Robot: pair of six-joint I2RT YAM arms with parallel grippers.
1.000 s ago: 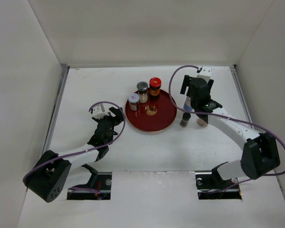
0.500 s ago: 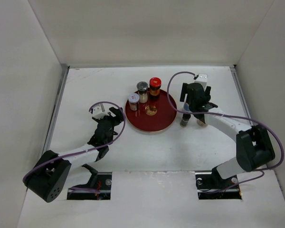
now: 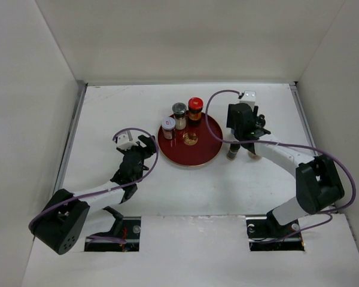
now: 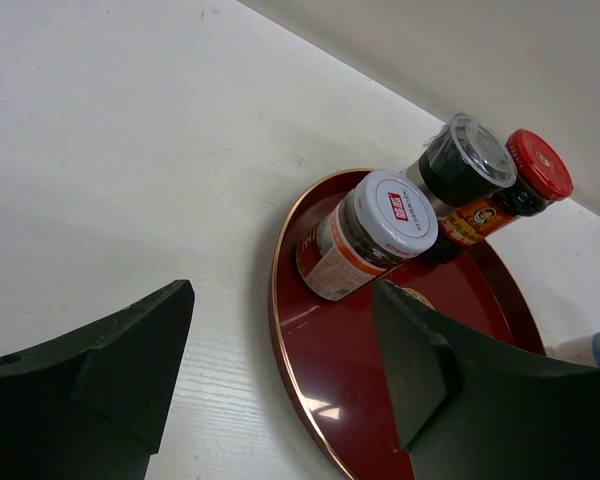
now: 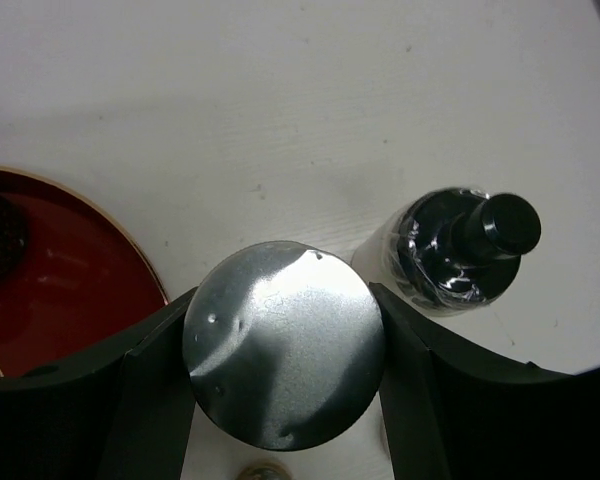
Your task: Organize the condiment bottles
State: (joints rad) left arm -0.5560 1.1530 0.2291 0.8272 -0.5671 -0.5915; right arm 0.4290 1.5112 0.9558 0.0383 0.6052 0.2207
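Note:
I will next lift my right gripper, move it to the left in the top view and lower it onto the red plate beside the white-capped jar, because that spot is bare.
My right gripper (image 5: 283,345) is shut on a silver-capped jar (image 5: 283,343) standing on the table just right of the red plate (image 5: 70,290). A white bottle with a black cap (image 5: 460,250) stands close beside it. In the top view my right gripper (image 3: 237,137) covers both of them. A dark jar (image 3: 233,152) and a pinkish jar (image 3: 253,154) show just near of it. Three jars stand on the plate's (image 3: 194,162) far left: white-capped (image 3: 167,128), dark-capped (image 3: 179,113), red-capped (image 3: 195,108). My left gripper (image 3: 145,146) is open and empty at the plate's left rim (image 4: 280,330).
White walls enclose the table on the left, back and right. A gold mark (image 3: 190,139) sits at the plate's centre. The plate's near half is bare. Purple cables loop over both arms.
My right gripper has moved left and down onto the group of jars right of the plate. The left arm has not moved.

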